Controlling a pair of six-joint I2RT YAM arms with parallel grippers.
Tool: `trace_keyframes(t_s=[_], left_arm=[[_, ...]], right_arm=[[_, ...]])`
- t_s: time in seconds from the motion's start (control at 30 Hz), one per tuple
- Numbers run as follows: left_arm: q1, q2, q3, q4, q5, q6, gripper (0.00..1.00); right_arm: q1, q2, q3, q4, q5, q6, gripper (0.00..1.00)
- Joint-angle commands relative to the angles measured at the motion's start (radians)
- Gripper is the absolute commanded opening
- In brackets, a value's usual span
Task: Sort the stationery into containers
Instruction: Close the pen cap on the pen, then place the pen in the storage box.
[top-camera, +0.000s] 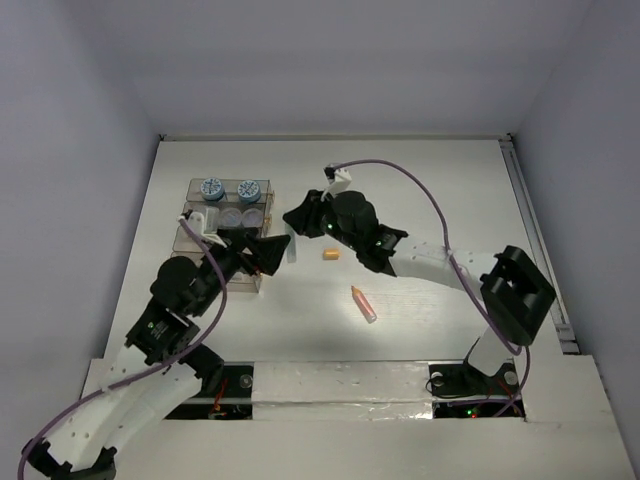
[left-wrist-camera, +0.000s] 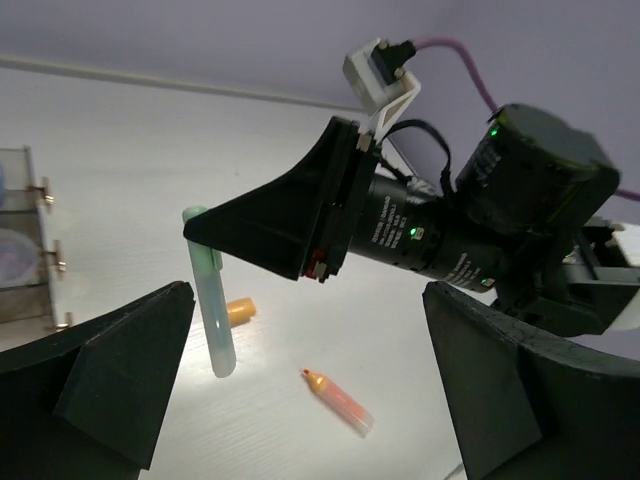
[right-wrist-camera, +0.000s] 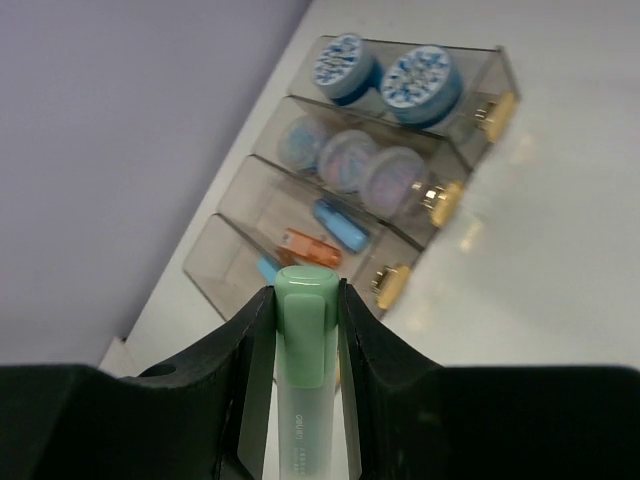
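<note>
A marker's blue end already shows inside the nearest tray (top-camera: 244, 283) (right-wrist-camera: 232, 272), so my right gripper will go to the left in the top view and down over that tray next.
My right gripper (right-wrist-camera: 306, 292) is shut on the green cap of a pale green marker (right-wrist-camera: 303, 400), which hangs upright from it in the left wrist view (left-wrist-camera: 214, 305), above the table just right of the containers (top-camera: 228, 232). The trays hold blue patterned jars (right-wrist-camera: 388, 72), pale jars (right-wrist-camera: 345, 160), and a blue marker (right-wrist-camera: 342, 226) and an orange marker (right-wrist-camera: 311, 248). My left gripper (top-camera: 268, 252) is open and empty beside the trays' near right corner, facing the right gripper (top-camera: 294, 222). An uncapped orange marker (top-camera: 363, 303) and its orange cap (top-camera: 330, 254) lie on the table.
The white table (top-camera: 440, 190) has a raised rail along its right edge (top-camera: 540, 250). Purple cables loop above both arms. The right arm's wrist (left-wrist-camera: 470, 230) fills the space in front of my left gripper (left-wrist-camera: 306, 335).
</note>
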Motion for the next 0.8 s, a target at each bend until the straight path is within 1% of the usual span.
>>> trace_keyframes(t_s=[0.0,0.03,0.1,0.17,0.27,0.43,0.5,0.6,0.63,0.77], left_arm=[[-0.001,-0.079,0.106,-0.132,-0.152,0.047,0.99],[-0.001,-0.115,0.117,-0.147,-0.173,0.058,0.99],[-0.001,-0.144,0.135,-0.169,-0.235,0.088,0.99],[-0.001,-0.185,0.134,-0.193,-0.303,0.105,0.99],[-0.001,-0.242,0.115,-0.215,-0.382,0.115,0.99],[-0.001,-0.326,0.081,-0.213,-0.419,0.118,0.99],[-0.001,-0.334,0.081,-0.213,-0.425,0.118,0.99],[-0.001,-0.336,0.083,-0.213,-0.425,0.122,0.99],[-0.001,-0.330,0.084,-0.213,-0.422,0.121,0.99],[-0.001,-0.331,0.086,-0.215,-0.420,0.124,0.99]], right_arm=[[0.001,0.105,0.094,0.075,-0.168,-0.024,0.00],[0.001,0.131,0.135,0.084,-0.202,-0.030,0.00],[0.032,0.204,0.188,0.078,-0.221,-0.056,0.00],[0.050,0.255,0.278,0.068,-0.260,-0.111,0.00],[0.081,0.343,0.396,0.025,-0.276,-0.206,0.00],[0.100,0.443,0.524,-0.041,-0.332,-0.361,0.00],[0.109,0.482,0.577,-0.066,-0.345,-0.400,0.00],[0.109,0.539,0.626,-0.095,-0.397,-0.453,0.00],[0.119,0.554,0.669,-0.121,-0.430,-0.481,0.00],[0.130,0.620,0.749,-0.162,-0.480,-0.539,0.00]])
